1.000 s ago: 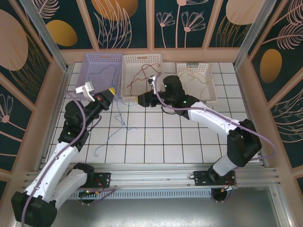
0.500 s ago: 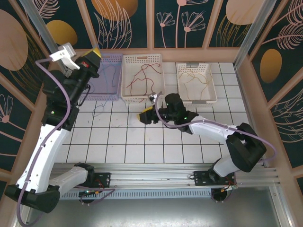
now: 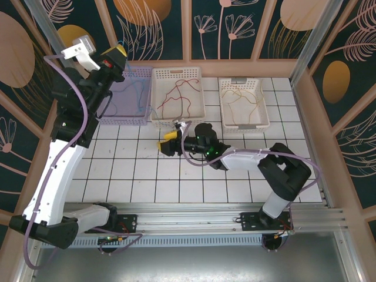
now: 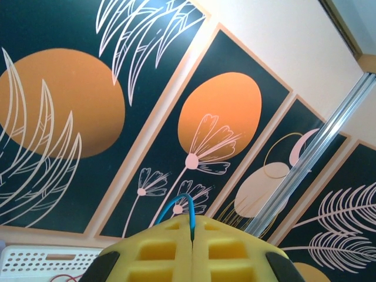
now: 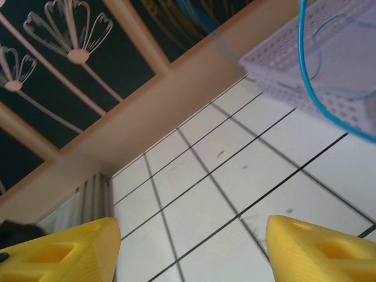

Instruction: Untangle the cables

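The blue cable hangs outward of my right gripper's open fingers, so the gripper moves outward and toward the lilac basket's near side next until they straddle it.
A thin blue cable (image 4: 176,204) loops out from between the yellow pads of my left gripper (image 4: 192,218), which is shut on it. That gripper (image 3: 116,57) is raised high at the back left, and the blue cable (image 3: 136,93) hangs from it over the lilac basket (image 3: 126,121) and out towards my right gripper. A red cable (image 3: 176,94) lies in the white middle basket (image 3: 176,124). A yellow-orange cable (image 3: 244,100) lies in the right basket (image 3: 247,126). My right gripper (image 3: 166,144) is low over the tiles in front of the middle basket. Its jaws (image 5: 188,247) are open with nothing between them; the blue cable (image 5: 302,59) hangs past the lilac basket (image 5: 282,76) ahead.
The three baskets stand in a row along the back wall. White tiles (image 3: 176,176) run from the baskets to the near rail. Patterned panels wall in the left, right and back sides. Lilac arm cords trail along both arms.
My left arm has lifted the blue cable off the tiles and swung up over the lilac basket. My right gripper has backed away from the middle basket, moved left and opened wider.
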Motion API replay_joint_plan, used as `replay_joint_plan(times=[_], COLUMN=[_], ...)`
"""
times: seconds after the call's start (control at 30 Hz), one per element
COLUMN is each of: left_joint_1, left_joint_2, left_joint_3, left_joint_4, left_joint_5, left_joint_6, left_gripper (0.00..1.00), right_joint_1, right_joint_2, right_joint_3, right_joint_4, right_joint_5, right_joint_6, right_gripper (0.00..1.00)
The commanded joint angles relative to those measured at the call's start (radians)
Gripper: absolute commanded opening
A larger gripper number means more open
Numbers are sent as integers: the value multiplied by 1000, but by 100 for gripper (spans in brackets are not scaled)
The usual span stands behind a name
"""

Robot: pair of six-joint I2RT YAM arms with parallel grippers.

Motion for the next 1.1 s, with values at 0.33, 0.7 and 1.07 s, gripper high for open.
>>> replay_joint_plan(times=[0.33, 0.7, 1.07], left_joint_1=[-1, 0, -1], left_joint_2=[-7, -7, -21], left_joint_3=[35, 48, 25], left_joint_4=[12, 3, 23], left_joint_5=[55, 64, 74], left_joint_6=[-40, -35, -53], left_gripper=[0, 0, 0], right_joint_1=[6, 50, 34], right_joint_2=[69, 162, 303], right_joint_3=[96, 179, 325], right_joint_4=[172, 288, 240], right_joint_5=[115, -88, -95], right_joint_6=[-49, 91, 100], right_gripper=[67, 68, 58])
